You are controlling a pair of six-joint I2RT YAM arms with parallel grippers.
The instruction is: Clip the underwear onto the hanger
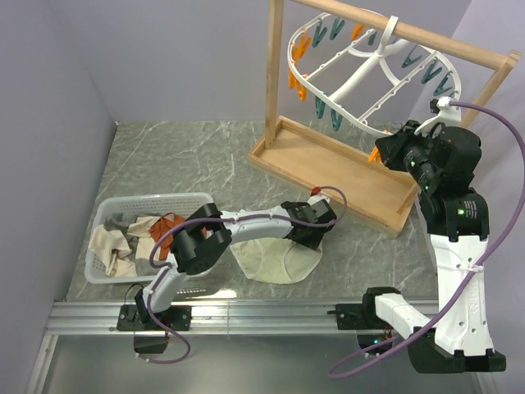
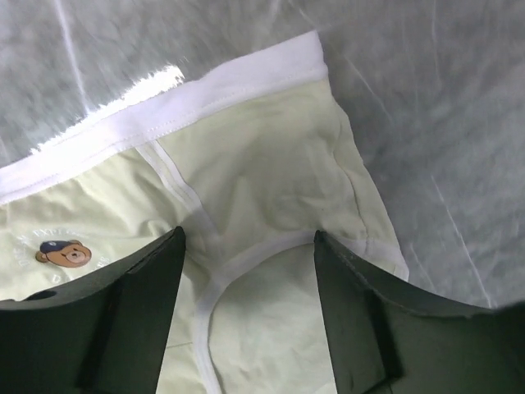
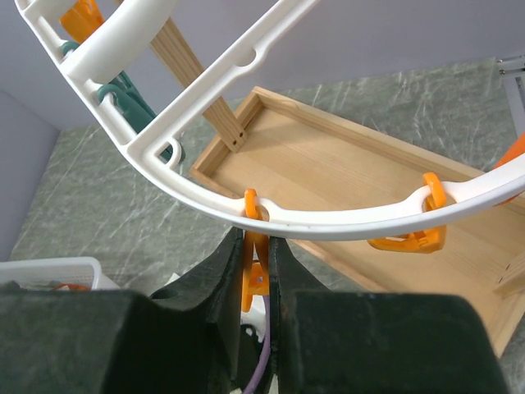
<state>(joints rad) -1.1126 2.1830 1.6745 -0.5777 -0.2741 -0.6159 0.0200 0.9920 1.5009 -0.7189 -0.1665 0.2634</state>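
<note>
My open fingers are at the edge of the leg hole, so I will next move my left gripper toward the corner of the waistband and close it on the side strip just short of that corner.
The pale cream-yellow underwear [image 1: 275, 261] lies flat on the grey table in front of the left arm. In the left wrist view the underwear [image 2: 271, 164] shows a white waistband and a small bear print. My left gripper [image 2: 248, 240] is open just above it, its jaws spread over a leg-hole edge. The white oval hanger [image 1: 369, 78] hangs from the wooden stand at the back right. My right gripper [image 3: 256, 246] is shut on an orange clothespin [image 3: 256, 267] that hangs from the hanger's near rim [image 3: 344, 215]. The right gripper also shows in the top view [image 1: 382, 154].
A white basket [image 1: 105, 209] at the left holds white and grey cloths and an orange-rust cloth [image 1: 168, 223]. The wooden frame stand [image 1: 344, 176] has a tray base behind the underwear. More orange clothespins [image 3: 410, 238] and teal clothespins [image 3: 127, 98] hang round the rim.
</note>
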